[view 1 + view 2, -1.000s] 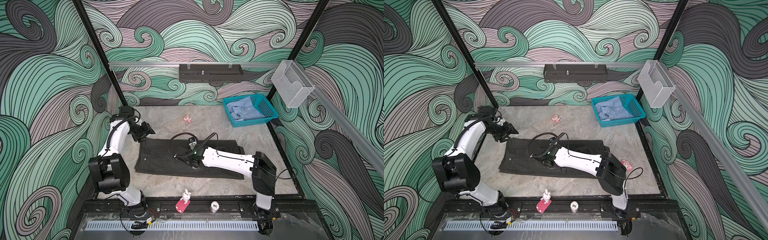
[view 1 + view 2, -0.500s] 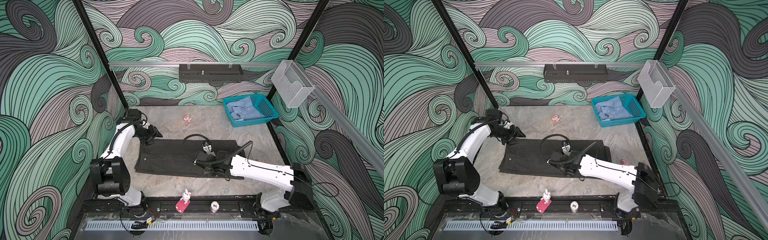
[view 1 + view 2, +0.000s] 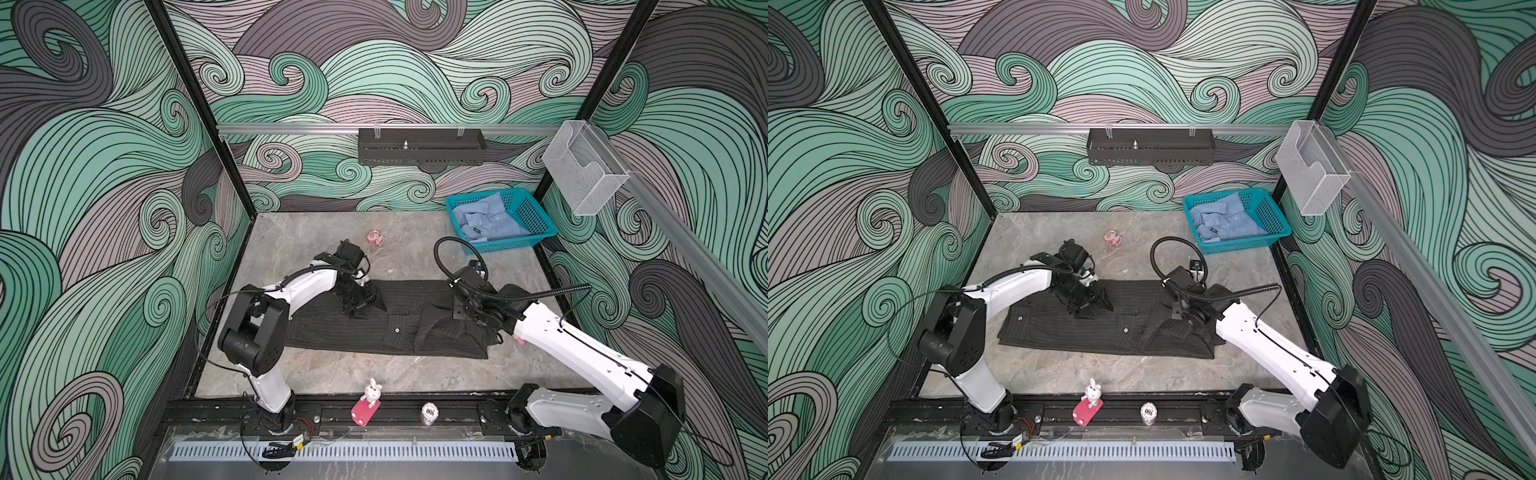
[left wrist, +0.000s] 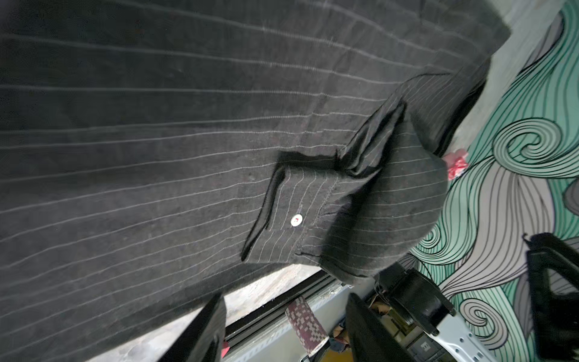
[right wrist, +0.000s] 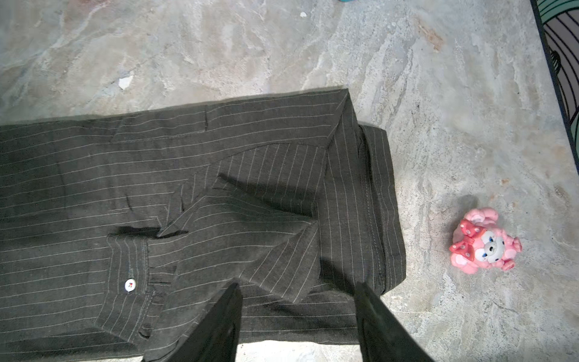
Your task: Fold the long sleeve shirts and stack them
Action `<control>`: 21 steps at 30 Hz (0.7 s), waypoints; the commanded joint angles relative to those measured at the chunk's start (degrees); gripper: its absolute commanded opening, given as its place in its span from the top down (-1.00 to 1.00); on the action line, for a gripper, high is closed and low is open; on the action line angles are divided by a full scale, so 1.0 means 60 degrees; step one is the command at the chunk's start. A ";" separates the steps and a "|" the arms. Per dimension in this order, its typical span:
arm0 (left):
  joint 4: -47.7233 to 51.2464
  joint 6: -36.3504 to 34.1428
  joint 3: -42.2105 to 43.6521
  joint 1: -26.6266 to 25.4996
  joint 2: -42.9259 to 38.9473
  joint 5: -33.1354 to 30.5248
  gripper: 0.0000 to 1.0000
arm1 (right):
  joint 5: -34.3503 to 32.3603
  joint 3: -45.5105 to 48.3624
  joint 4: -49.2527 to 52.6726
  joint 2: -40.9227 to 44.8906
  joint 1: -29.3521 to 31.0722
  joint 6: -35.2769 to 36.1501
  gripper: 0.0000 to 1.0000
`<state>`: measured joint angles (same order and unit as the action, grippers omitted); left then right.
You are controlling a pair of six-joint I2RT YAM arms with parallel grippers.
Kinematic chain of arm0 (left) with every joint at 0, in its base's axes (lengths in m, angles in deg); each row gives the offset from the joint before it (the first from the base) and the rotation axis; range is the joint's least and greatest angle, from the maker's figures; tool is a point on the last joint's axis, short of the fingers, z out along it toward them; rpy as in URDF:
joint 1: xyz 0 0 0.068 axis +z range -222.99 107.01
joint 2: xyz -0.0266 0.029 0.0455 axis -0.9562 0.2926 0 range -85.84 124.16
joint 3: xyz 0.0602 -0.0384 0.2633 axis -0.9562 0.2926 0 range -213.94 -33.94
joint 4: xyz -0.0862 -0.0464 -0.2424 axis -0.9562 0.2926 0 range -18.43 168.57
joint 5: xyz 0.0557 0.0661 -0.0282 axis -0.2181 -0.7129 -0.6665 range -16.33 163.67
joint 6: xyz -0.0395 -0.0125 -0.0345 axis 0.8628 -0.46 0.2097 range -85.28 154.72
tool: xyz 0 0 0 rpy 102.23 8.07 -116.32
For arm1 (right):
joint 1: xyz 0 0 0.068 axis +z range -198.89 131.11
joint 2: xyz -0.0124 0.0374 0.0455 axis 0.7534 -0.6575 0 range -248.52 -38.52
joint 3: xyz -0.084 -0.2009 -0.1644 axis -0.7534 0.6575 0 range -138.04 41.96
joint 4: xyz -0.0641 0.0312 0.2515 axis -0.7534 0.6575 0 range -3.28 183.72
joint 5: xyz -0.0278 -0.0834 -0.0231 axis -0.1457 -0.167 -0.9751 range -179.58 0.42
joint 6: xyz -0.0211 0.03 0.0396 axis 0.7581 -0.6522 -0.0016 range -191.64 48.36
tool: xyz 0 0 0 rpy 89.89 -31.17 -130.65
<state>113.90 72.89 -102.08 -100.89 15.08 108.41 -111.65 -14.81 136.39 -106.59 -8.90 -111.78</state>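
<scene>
Next, my left gripper moves across toward the right gripper and lowers onto the buttoned cuff's far corner below it, where the corner's edge stands raised.
The dark pinstriped long sleeve shirt lies flat on the table as a long band. A sleeve is folded over it, and its buttoned cuff rests on the cloth. My left gripper hovers open over the shirt's back middle, holding nothing. The right gripper stands open just above the shirt's right part, its fingers apart from the cloth. A light blue long sleeve shirt lies crumpled in the basket.
The teal mesh basket stands at the back right. One pink toy sits behind the shirt and a pink bear beside its right end. A rabbit figure and a small numbered ball stand on the front rail.
The right gripper opened, let go of the sleeve and drew back to the right. The left gripper moved from the shirt's back left corner to over its middle.
</scene>
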 commanded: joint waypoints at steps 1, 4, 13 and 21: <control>-0.0608 0.0104 -0.0185 -0.0376 0.0649 -0.0287 -0.29 | 0.0488 0.0133 -0.0229 0.0330 -0.0209 0.0215 -0.18; -0.0792 -0.0155 -0.0496 -0.0606 0.1282 -0.0474 -0.29 | 0.0566 0.0216 -0.0229 0.0417 -0.0321 0.0274 -0.18; -0.1023 -0.0619 -0.1176 -0.1101 0.2586 -0.0140 -0.05 | 0.0703 0.0591 -0.0218 0.0767 -0.0701 0.0406 -0.18; -0.0599 -0.0955 -0.1530 -0.1282 0.2657 -0.0096 0.53 | 0.0806 0.0717 -0.0262 0.0799 -0.0904 0.0470 -0.18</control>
<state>109.00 68.85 -109.16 -108.01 29.97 108.32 -107.12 -11.22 135.01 -102.35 -13.84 -109.53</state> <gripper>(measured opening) 0.271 0.589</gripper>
